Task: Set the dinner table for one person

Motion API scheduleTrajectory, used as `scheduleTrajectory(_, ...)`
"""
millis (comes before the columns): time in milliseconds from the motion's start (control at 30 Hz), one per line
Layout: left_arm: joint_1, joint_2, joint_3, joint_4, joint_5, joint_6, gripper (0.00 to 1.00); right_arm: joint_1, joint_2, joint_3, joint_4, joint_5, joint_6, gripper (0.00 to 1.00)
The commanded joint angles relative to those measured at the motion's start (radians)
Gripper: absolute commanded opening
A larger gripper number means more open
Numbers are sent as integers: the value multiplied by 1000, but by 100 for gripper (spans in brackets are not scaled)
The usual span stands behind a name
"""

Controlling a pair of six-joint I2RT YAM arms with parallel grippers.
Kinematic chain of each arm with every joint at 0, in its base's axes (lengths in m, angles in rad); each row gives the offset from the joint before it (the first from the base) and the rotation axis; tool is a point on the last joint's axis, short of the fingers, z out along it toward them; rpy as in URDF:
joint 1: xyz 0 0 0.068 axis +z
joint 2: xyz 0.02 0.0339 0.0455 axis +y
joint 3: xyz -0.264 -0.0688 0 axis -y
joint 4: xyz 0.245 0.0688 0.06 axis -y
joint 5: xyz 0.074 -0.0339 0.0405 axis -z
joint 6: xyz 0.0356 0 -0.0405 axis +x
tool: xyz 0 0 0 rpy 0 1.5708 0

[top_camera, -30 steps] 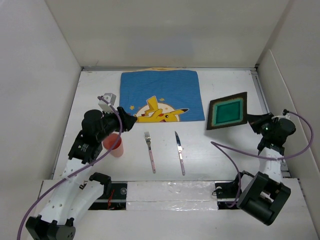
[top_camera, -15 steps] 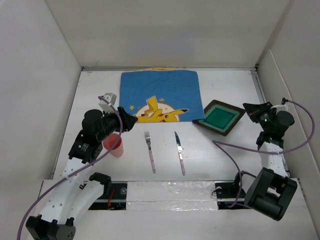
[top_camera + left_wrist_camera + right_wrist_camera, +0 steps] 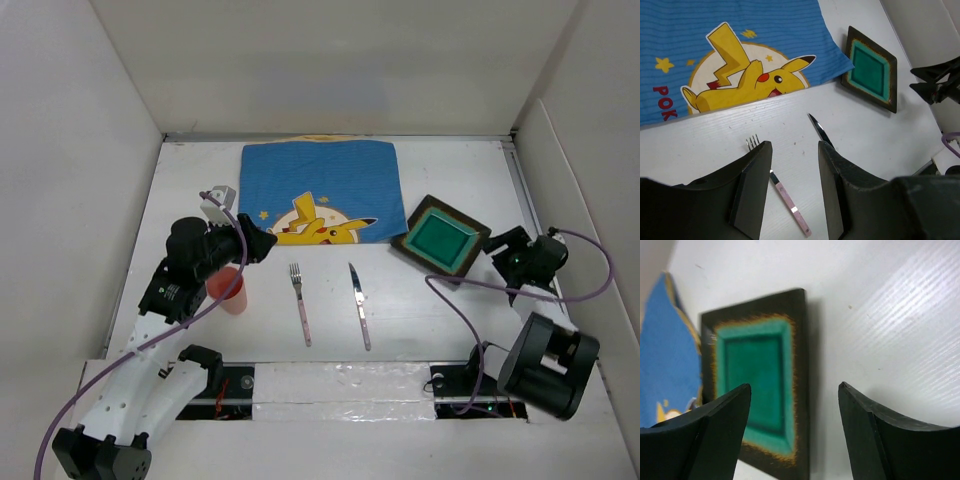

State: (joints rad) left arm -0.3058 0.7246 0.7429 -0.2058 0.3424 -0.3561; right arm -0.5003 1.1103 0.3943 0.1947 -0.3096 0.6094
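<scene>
The right gripper will go down toward the left in the top view, with its open fingers around the plate's rim [image 3: 471,257] beside it, because that side of the plate is clear of the placemat [image 3: 320,190].
A square dark plate with a green centre [image 3: 440,235] [image 3: 871,67] [image 3: 755,385] lies flat on the white dinner table [image 3: 440,320], its left corner at the right edge of the blue placemat [image 3: 320,190] [image 3: 715,50]. My right gripper [image 3: 498,256] [image 3: 794,387] stands open just right of the plate, holding nothing. A pink-handled fork [image 3: 300,305] [image 3: 787,202] and a knife [image 3: 358,305] [image 3: 817,129] lie side by side below the placemat. My left gripper [image 3: 266,243] [image 3: 794,150] hovers open and empty over the fork, beside a red cup [image 3: 228,290].
White walls [image 3: 80,150] enclose the table on three sides. The right arm's purple cable [image 3: 460,300] trails over the table near the front right. The arm bases stand along the front edge [image 3: 340,375].
The right gripper let the tilted plate drop onto the table beside the placemat, opened and moved down toward the plate again. The left arm has barely moved.
</scene>
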Motion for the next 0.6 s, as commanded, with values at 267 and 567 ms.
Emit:
scheduleTrajectory(267, 4, -13, 1, 51, 14, 5, 39, 36, 460, 43, 252, -195, 7, 55)
scheduleTrajectory(567, 4, -13, 1, 48, 3, 6, 39, 5, 557, 43, 359, -227, 125, 0)
